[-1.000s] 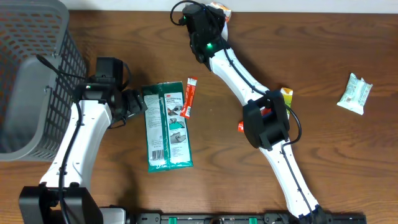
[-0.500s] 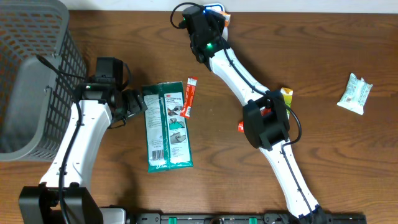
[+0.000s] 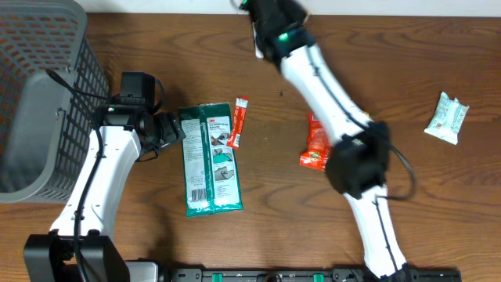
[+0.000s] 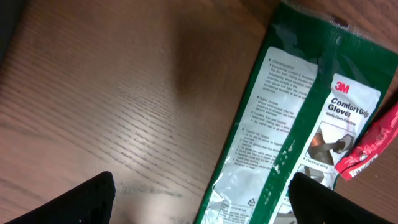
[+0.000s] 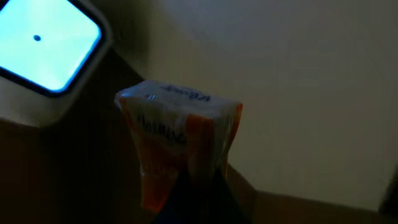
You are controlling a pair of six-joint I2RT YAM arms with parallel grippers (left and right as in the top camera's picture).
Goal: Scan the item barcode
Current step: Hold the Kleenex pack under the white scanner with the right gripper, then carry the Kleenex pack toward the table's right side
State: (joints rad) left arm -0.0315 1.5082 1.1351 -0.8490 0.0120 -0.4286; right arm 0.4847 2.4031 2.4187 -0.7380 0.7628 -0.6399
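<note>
My right gripper swings from the scanner toward the right in the overhead view next, then down, since the table is bare beside the pale green packet.
My right gripper [image 5: 193, 190] is shut on an orange-and-white packet [image 5: 177, 134] and holds it up in dim light. Next to it, at the upper left, is the scanner's lit blue-white window [image 5: 46, 46]. No barcode shows on the packet's visible face. In the overhead view the right gripper [image 3: 266, 6] reaches the table's far edge and the packet is hidden by it. My left gripper [image 4: 205, 205] is open, low over the left edge of a green 3M gloves pack [image 4: 292, 124]. From overhead, the left gripper [image 3: 168, 129] sits just left of that gloves pack [image 3: 210, 160].
A grey mesh basket [image 3: 39, 102] fills the left side. A thin red stick packet [image 3: 239, 121] lies by the gloves pack's top right. A red-orange packet [image 3: 315, 143] lies mid-table beside the right arm. A pale green packet [image 3: 447, 117] is at the far right.
The right arm has swung up and to the right, its gripper now at the top edge. Its elbow moved right, uncovering the red-orange packet. The left arm has not moved.
</note>
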